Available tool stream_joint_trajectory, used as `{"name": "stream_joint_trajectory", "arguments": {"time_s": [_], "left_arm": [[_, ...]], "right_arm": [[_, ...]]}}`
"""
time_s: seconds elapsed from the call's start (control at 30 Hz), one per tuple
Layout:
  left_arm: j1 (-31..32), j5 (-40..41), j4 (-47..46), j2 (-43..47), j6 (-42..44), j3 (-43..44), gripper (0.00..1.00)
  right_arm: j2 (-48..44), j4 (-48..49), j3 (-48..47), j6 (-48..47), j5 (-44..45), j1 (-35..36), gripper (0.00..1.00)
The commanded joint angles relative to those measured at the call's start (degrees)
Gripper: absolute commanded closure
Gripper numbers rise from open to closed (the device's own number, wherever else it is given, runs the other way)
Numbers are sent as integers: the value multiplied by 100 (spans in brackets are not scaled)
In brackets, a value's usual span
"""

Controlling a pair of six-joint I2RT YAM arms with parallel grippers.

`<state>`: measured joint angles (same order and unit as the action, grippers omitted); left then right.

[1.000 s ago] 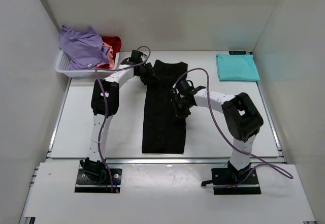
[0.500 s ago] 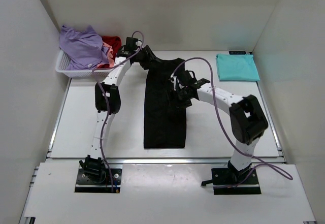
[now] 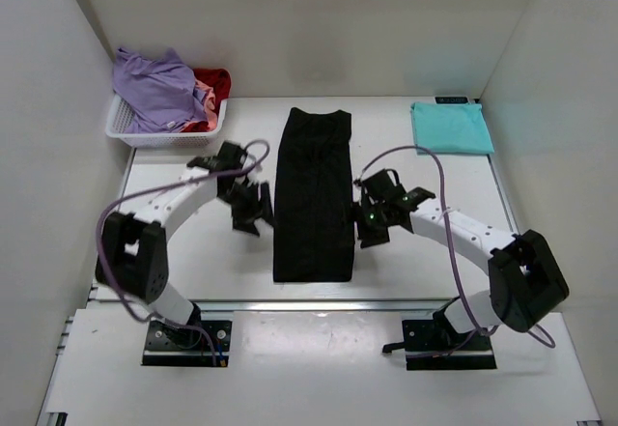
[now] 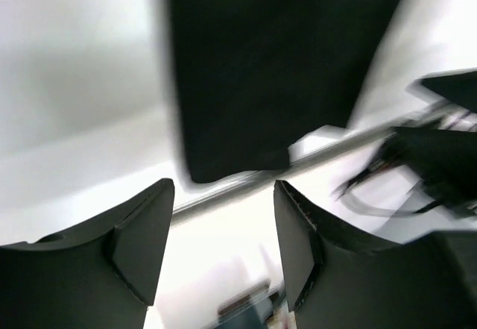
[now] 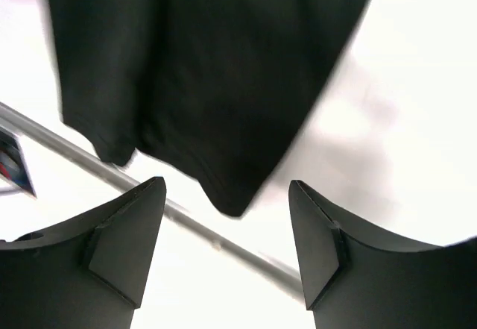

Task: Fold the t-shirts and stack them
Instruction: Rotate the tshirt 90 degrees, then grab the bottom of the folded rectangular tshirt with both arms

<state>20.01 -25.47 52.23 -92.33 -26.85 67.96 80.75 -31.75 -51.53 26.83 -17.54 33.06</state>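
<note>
The near corner of the black t-shirt comes next: my right gripper moves back toward the bar and down until the corner's tip sits between its fingers.
A black t-shirt [image 3: 312, 194] lies as a long narrow strip down the middle of the table; it also shows at the top of the left wrist view [image 4: 276, 68] and the right wrist view [image 5: 209, 75]. My left gripper [image 3: 253, 215] hangs open just left of the strip, nothing between its fingers [image 4: 141, 232]. My right gripper [image 3: 369, 225] hangs open just right of it, also empty. A folded teal t-shirt [image 3: 451, 127] lies at the back right. A lavender t-shirt [image 3: 159, 88] is heaped over red [image 3: 216, 83] and pink [image 3: 202, 92] ones in the basket.
The white lattice basket [image 3: 135, 135] stands at the back left corner. White walls close in the table on three sides. A metal rail [image 3: 319, 302] runs along the table's near edge, just below the black t-shirt's hem.
Both grippers let go of the black t-shirt and swung back toward the near edge, the left to the strip's left side, the right to its right side. The shirt lies flatter and straighter.
</note>
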Motion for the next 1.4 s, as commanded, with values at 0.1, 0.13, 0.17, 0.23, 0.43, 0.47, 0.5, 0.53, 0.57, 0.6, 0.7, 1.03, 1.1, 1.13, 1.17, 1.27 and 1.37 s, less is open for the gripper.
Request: {"name": "stream_joint_trajectory", "arguments": {"time_s": [0.1,0.13,0.17,0.23,0.43,0.47,0.5,0.53,0.57,0.6,0.7,1.03,1.1,1.13,1.17,1.27,1.37], "left_arm": [[249,34,-1353,1541,-618,-2469,32],[284,16,-1590,1674,-767,-2611,32],[310,-36,-1680,1701,-821,-2787,31],[477,7,-1986,1727,-988,-2981,30],[680,622,-2471,2017,-1436,-3377,29],[671,718,-2515,2018,-1437,-3395,30],[636,815,-2498,1974,-1420,-3369,29],[627,946,-2455,1930,-1350,-3343,28],[653,1052,-2437,1825,-1210,-3273,29],[653,1158,-2419,1781,-1226,-3185,28],[732,1115,-2664,1666,-1313,-3245,29],[1260,1185,-3245,1359,-1876,-3325,54],[1269,1194,-3228,1323,-1754,-3342,70],[1225,1177,-3158,1306,-1701,-3368,89],[1225,1185,-3122,1297,-1692,-3334,100],[1242,1203,-2834,1297,-1482,-3281,100],[1242,1150,-2447,1428,-1332,-3263,100]], "right_arm": [[-639,247,941,1051,251,420,35],[-683,300,1047,1157,251,412,34],[-718,405,1118,1184,242,447,36],[-684,546,1311,1289,207,517,37],[-385,802,1365,1369,259,570,41],[-306,802,1321,1360,251,570,40],[-227,758,1303,1377,260,588,41],[-183,697,1260,1386,295,588,41],[-174,688,1216,1395,321,605,41],[-130,687,1198,1360,365,605,41],[-104,784,1224,1421,365,675,41],[108,977,1347,1474,330,772,82],[90,995,1373,1422,286,746,97],[90,978,1356,1335,199,737,100],[73,943,1382,1290,198,746,100],[-6,811,1330,1132,67,790,100],[-164,627,1470,1105,-187,781,99]]}}
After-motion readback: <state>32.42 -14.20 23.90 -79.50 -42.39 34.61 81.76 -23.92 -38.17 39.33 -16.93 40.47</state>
